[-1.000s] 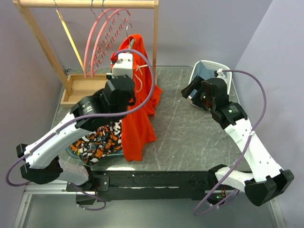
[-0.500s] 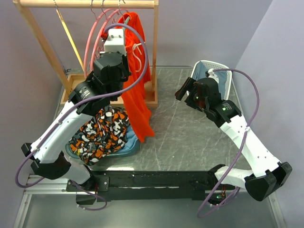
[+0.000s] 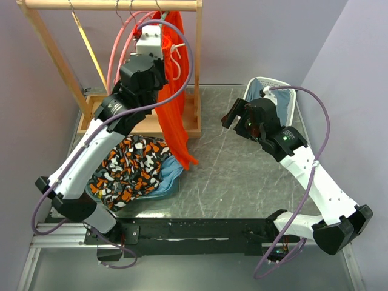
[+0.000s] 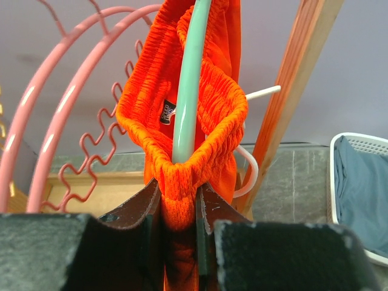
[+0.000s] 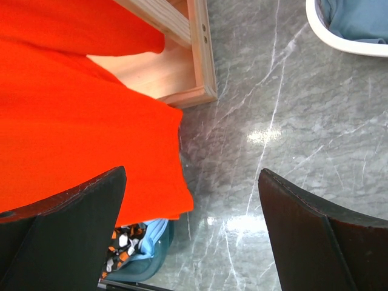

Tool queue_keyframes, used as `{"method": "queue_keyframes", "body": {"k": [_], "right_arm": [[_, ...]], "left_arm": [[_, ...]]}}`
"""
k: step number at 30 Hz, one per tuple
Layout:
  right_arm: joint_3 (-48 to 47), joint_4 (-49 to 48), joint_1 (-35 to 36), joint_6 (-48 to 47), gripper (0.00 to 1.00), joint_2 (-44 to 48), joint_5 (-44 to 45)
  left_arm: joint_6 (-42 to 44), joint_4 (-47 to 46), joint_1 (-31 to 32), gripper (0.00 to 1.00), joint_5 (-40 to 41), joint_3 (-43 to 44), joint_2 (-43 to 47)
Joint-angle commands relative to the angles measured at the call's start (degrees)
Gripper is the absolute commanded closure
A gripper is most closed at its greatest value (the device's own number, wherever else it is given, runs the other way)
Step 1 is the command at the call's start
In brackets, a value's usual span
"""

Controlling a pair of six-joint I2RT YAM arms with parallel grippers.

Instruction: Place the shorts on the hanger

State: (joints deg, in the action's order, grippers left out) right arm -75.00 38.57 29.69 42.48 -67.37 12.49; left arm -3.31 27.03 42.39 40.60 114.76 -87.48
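The wooden post is to the right of my left gripper in the top view. I need to move the waistband of the shorts toward the post, away from the pink hangers, and release it.
The bright orange-red shorts hang long from the top of the wooden rack, with the white drawstring dangling near the top. In the left wrist view the teal hanger runs through the waistband of the shorts. My left gripper is shut on the bunched waistband right below that arm. It is raised high by the rail. My right gripper hovers open over the table to the right of the hanging cloth, with nothing between its fingers.
Pink hangers and a yellow hanger hang from the wooden rail left of the shorts. A teal basin holds a patterned garment. A white basket with blue cloth stands at the back right.
My left arm has lifted the shorts a little higher by the rail, so they now hang nearly straight. My right gripper has shifted a little to the left, still open.
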Motion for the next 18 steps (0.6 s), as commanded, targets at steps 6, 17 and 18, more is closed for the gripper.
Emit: {"method": "queue_keyframes", "body": {"k": [6,17,18], "right_arm": [[-1.8,-0.8,1.2,-0.7,0.03,0.7,1.5],[0.5,-1.7,2.2,-1.1,0.02,2.0,0.7],[0.5,-1.7,2.5,-1.2,0.02,2.3,0.6]], "left_arm": [[2.7,-11.4,-0.2,0.99,-0.7,5.5,-4.4],[1.6,-13.1,-0.8,0.62,-6.1,-0.7,-2.9],[1.5,-12.8,-0.7,0.53,-6.6,-1.0,-2.4]]}}
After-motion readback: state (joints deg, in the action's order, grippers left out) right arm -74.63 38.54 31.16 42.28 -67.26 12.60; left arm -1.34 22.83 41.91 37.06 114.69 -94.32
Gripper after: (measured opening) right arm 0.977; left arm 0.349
